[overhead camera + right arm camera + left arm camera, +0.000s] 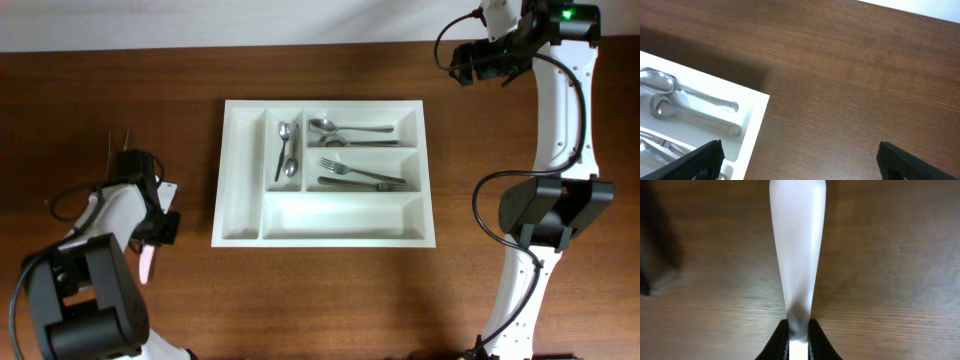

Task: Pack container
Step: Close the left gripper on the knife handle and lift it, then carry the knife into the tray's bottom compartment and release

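My left gripper should lift, carry the pale flat utensil (pixel 797 245) over the tray, turn it lengthwise and lower it into the bottom section of the tray, because that section is empty.
The container (pixel 322 238), a white five-compartment cutlery tray, lies at the table's middle. Two spoons (pixel 286 150) lie in its second upright compartment. More spoons (pixel 345 128) lie in the top horizontal one and forks (pixel 360 178) in the middle one. The leftmost and bottom compartments hold nothing. My left gripper (pixel 157 234) is left of the tray, low over the wood. It is shut (pixel 799 336) on a pale flat utensil (pixel 797 245), which also shows in the overhead view (pixel 147 266). My right gripper (pixel 468 62) is open and empty, beyond the tray's far right corner (pixel 754 122).
The right arm's base and links (pixel 545 210) stand right of the tray. The left arm's base (pixel 85 300) fills the front left corner. The table's back edge meets a white wall (pixel 300 20). Bare wood lies on both sides of the tray.
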You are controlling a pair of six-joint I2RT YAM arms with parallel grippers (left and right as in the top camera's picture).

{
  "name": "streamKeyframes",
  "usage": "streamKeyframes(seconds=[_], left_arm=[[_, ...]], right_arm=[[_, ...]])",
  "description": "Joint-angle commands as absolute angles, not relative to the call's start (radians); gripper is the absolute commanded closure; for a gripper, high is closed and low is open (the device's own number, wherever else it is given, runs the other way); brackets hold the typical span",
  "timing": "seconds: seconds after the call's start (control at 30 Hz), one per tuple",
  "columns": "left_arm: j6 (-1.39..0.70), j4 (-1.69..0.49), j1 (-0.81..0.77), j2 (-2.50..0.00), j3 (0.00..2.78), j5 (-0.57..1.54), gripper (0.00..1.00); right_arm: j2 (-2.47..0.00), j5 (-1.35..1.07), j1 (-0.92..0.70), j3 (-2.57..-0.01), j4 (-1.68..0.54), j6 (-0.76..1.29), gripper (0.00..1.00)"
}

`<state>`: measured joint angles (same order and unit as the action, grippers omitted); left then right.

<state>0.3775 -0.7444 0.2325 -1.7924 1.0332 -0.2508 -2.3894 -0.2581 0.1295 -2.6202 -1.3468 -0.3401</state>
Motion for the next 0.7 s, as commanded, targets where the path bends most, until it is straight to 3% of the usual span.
streamKeyframes(seconds=[0.0, 0.33, 0.67], left_arm=[[0.382, -0.795, 0.232, -1.799, 1.185, -0.266, 0.98], [0.382, -0.97, 0.148, -1.799, 1.43, -0.121, 0.98], [0.408, -0.958, -0.05, -1.799, 1.461, 0.069, 0.98]], right_arm=[[-2.362, -0.253, 0.131, -2.634, -1.347, -0.331, 0.01], [-2.362, -0.253, 0.131, -2.634, -1.347, -0.331, 0.01], [-2.362, -0.253, 0.131, -2.634, -1.347, -0.331, 0.01]])
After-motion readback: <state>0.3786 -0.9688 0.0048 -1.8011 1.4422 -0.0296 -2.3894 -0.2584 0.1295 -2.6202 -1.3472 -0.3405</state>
